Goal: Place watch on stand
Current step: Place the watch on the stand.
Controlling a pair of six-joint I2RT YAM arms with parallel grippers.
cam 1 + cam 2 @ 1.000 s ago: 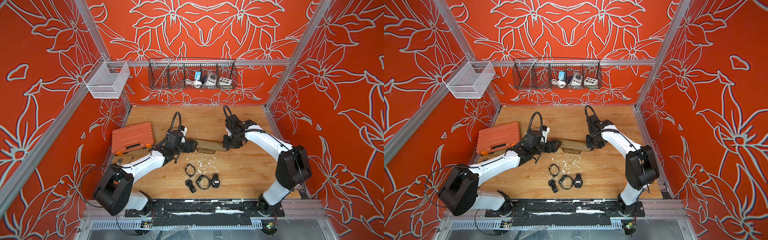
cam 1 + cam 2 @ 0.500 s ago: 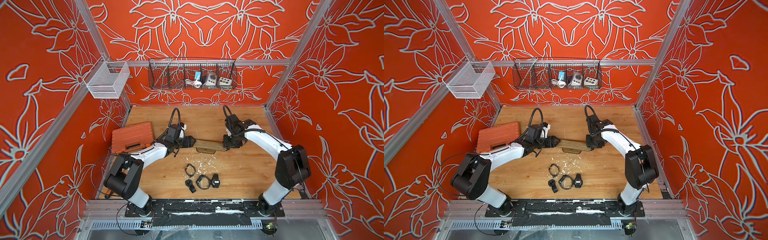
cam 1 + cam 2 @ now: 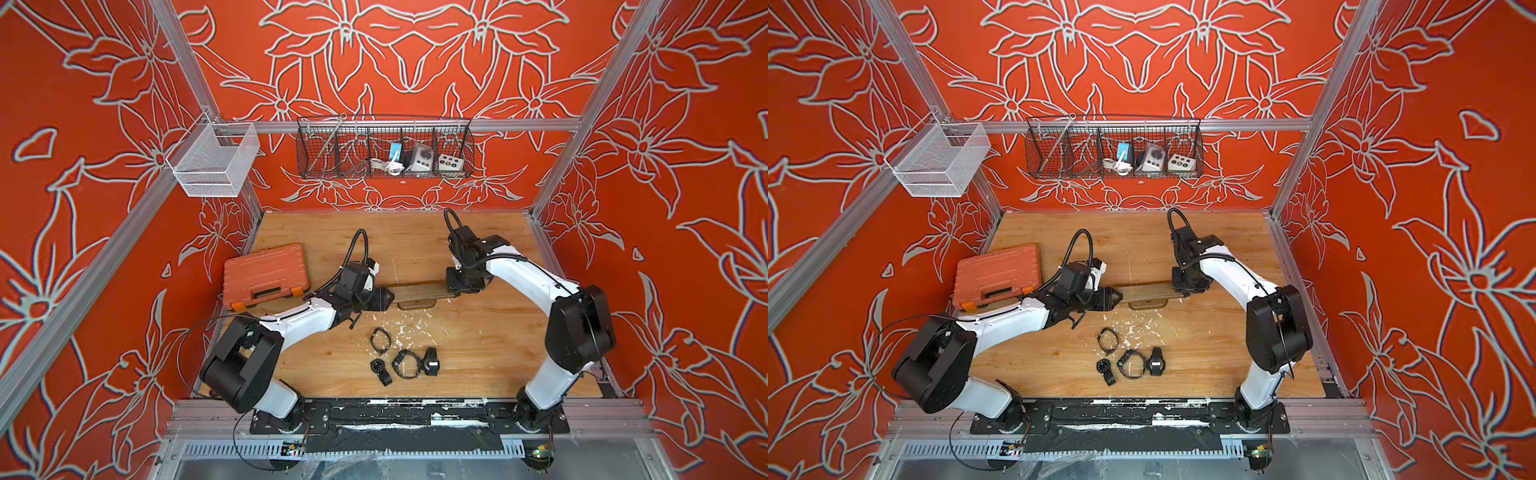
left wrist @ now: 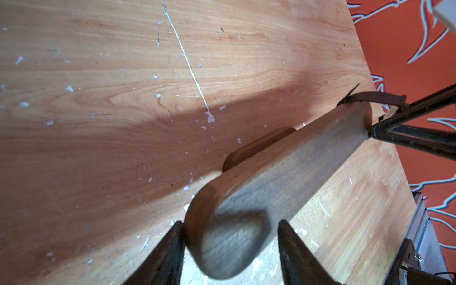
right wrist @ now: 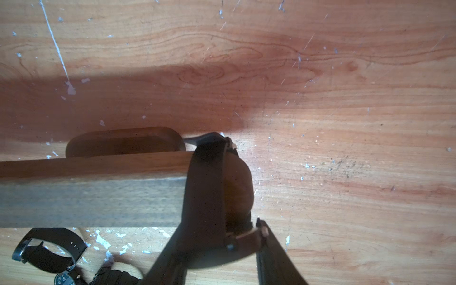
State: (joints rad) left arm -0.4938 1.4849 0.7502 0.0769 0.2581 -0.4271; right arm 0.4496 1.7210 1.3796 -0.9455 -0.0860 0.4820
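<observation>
The watch's strap circles only the end of the bar, so the robot's right gripper will next slide along the bar (image 4: 283, 177) toward its middle above the small base and let go of the watch there.
The stand (image 3: 419, 292) (image 3: 1146, 292), a long brown wooden bar on a small dark base, lies across the table's middle. My left gripper (image 3: 386, 297) (image 4: 232, 222) is open around its left end; one finger (image 4: 172, 237) touches the bar (image 4: 283, 177) and the opposite one stands just off it. My right gripper (image 3: 455, 289) (image 5: 222, 237) is shut on the watch. The watch's brown strap (image 5: 204, 185) (image 4: 370, 95) is looped over the right end of the bar (image 5: 98, 197). The strap hides one right finger.
Several black watches (image 3: 405, 363) (image 5: 47, 246) lie on the table in front of the stand. An orange tool case (image 3: 266, 276) sits at the left. A black wire basket (image 3: 384, 151) hangs on the back rail and a white mesh basket (image 3: 212, 160) on the left side rail.
My left gripper has stayed at the stand's left end and straddles it. The right arm and the watch have moved only slightly.
</observation>
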